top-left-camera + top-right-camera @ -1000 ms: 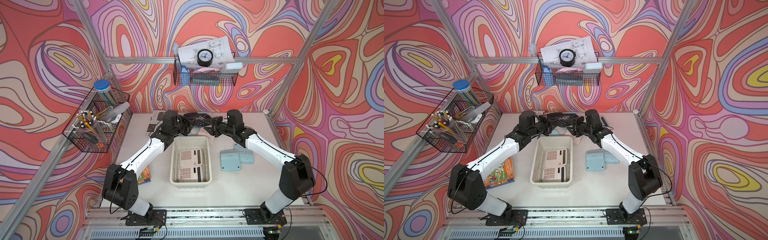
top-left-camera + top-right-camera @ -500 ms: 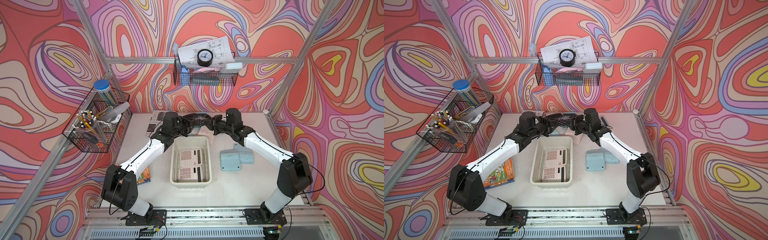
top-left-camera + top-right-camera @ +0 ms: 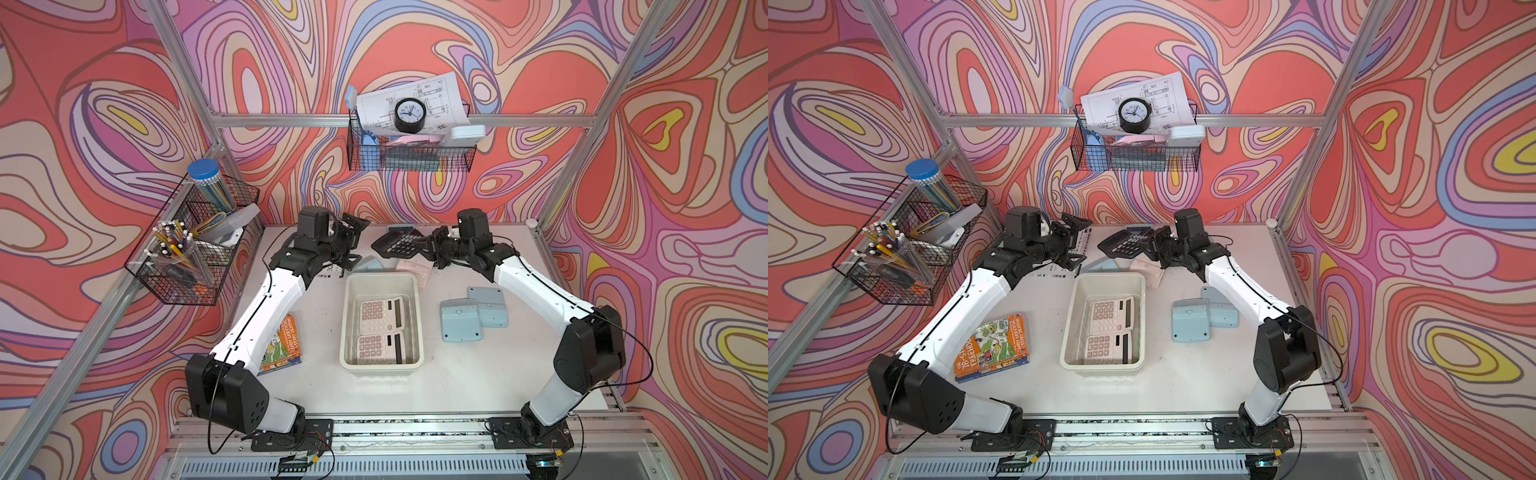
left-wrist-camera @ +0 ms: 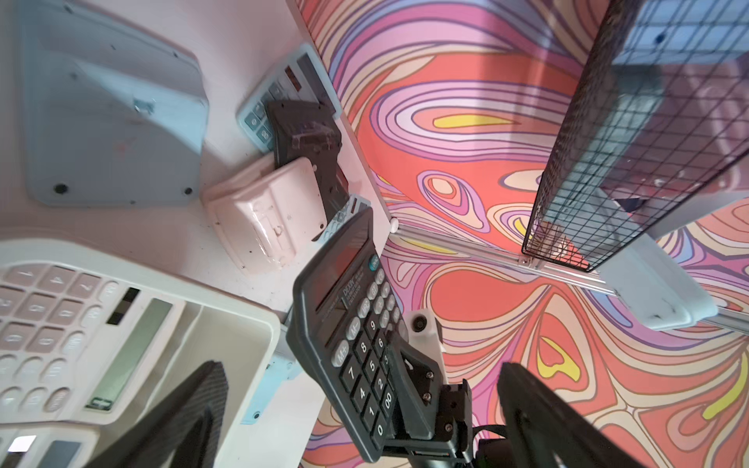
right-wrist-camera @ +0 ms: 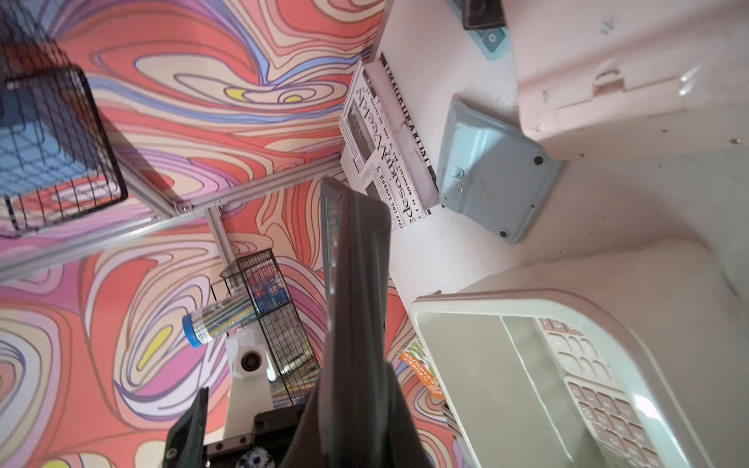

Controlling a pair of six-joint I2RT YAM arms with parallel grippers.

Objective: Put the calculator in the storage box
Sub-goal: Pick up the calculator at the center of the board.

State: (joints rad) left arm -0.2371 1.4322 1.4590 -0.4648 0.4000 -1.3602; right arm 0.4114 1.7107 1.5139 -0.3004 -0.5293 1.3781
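Note:
The black calculator hangs past the storage box. My right gripper should next move back and down over the box's far end (image 3: 381, 287) (image 5: 530, 327) to release the calculator's key-side edge.
A black calculator (image 3: 397, 245) (image 3: 1125, 245) hangs tilted above the table's back, just behind the storage box (image 3: 382, 277) (image 3: 1111, 276). My right gripper (image 3: 432, 249) (image 3: 1152, 247) is shut on its lower edge; the right wrist view shows that calculator (image 5: 356, 283) edge-on between the jaws. My left gripper (image 3: 355, 243) (image 3: 1077, 241) stands wide open to the calculator's left, apart from it. In the left wrist view the calculator (image 4: 352, 324) shows between my spread fingers (image 4: 198, 405) without touching them. The cream-white box holds two pale calculators (image 3: 380, 313) (image 3: 380, 349).
Other calculators lie face down: two blue ones (image 3: 459, 326) right of the box, a pink one (image 3: 413, 266) and a blue one (image 3: 370, 264) behind it. A book (image 3: 994, 345) lies at left. Wire baskets (image 3: 195, 245) (image 3: 409, 153) hang on the left and back walls.
The right gripper has shut on the black calculator. The left gripper has opened wide, let go of it and drawn back to the left.

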